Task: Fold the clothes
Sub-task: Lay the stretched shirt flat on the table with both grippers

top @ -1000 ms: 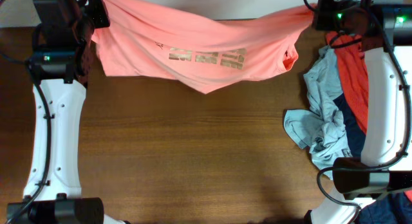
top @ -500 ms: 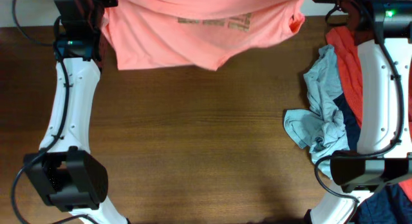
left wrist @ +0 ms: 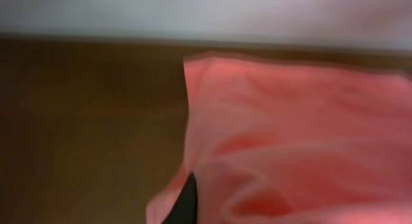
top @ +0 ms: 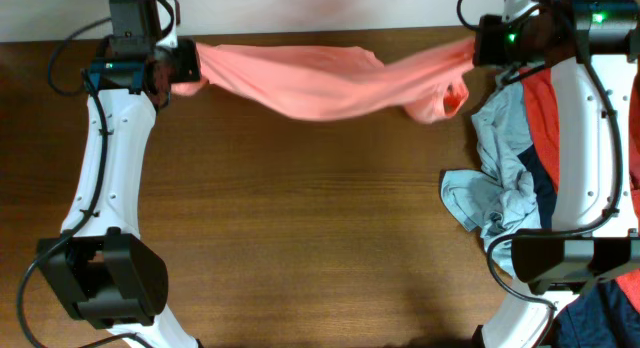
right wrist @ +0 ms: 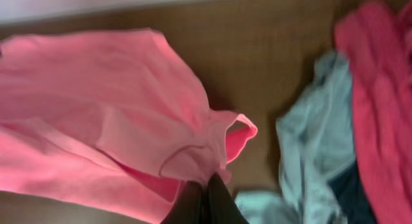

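I need to move my right gripper slightly back and then release the cloth's end beside the grey-blue garment, since the salmon-pink shirt [top: 320, 83] sits close to the table's far edge.
The salmon-pink shirt [top: 320, 83] hangs stretched in a sagging band across the far side of the table between my two grippers. My left gripper [top: 188, 70] is shut on its left end; in the left wrist view the shirt [left wrist: 296, 134] fills the right half and covers most of the dark finger [left wrist: 187, 201]. My right gripper [top: 478, 48] is shut on its right end; in the right wrist view the fabric [right wrist: 129, 121] bunches at my closed fingers [right wrist: 206, 201]. A loose sleeve [top: 447, 96] dangles near the right end.
A pile of other clothes lies along the right side: a grey-blue garment [top: 500, 178], a darker red one [top: 548, 118] and a navy one [top: 552, 203], partly under my right arm. In the right wrist view the grey-blue [right wrist: 315, 140] and red [right wrist: 380, 89] garments lie to the right. The table's far edge [top: 300, 33] runs behind the shirt.
The shirt was spread wide and high, partly out of the top of the view; now both grippers are lower and the shirt is drawn into a narrow sagging band.
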You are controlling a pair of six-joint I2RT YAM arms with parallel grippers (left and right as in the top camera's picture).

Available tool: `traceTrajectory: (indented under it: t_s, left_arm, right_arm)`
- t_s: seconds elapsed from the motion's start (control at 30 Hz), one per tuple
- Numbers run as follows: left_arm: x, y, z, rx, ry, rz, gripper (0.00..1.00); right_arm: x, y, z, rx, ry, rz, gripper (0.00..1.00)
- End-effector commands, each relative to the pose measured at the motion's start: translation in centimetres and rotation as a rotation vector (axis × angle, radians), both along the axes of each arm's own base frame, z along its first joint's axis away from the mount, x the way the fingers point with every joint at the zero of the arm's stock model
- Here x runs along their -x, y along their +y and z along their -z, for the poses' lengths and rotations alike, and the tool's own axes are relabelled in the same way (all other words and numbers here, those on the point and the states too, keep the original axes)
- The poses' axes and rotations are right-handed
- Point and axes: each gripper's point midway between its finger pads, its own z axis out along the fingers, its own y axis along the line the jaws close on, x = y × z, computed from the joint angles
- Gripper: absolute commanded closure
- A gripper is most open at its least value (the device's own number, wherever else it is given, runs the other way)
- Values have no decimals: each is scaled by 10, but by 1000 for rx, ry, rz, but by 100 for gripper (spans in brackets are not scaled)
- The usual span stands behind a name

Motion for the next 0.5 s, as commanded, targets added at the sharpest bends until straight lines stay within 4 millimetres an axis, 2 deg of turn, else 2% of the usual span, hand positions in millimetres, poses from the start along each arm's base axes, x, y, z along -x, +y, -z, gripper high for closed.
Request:
traceTrajectory:
  t_s: [0.0, 0.03, 0.1, 0.23, 0.3, 0.47]
  left_arm:
    - [29, 0, 8, -8, 112, 14, 99]
    - [39, 0, 15, -7, 162, 15, 99]
    - [58, 0, 26, -7, 252, 14, 91]
    - [93, 6, 41, -36, 407, -3, 70]
    - [103, 11, 45, -61, 451, -17, 62]
    - [119, 15, 49, -82, 518, -26, 58]
  right_arm:
    - [10, -3, 14, -9, 78, 8, 96]
    - [13, -3, 17, -9, 99, 9, 96]
    - [17, -3, 21, -5, 124, 3, 96]
    - [23, -2, 27, 3, 159, -12, 96]
    - [24, -2, 28, 2, 163, -12, 96]
    - [26, -2, 28, 1, 171, -12, 96]
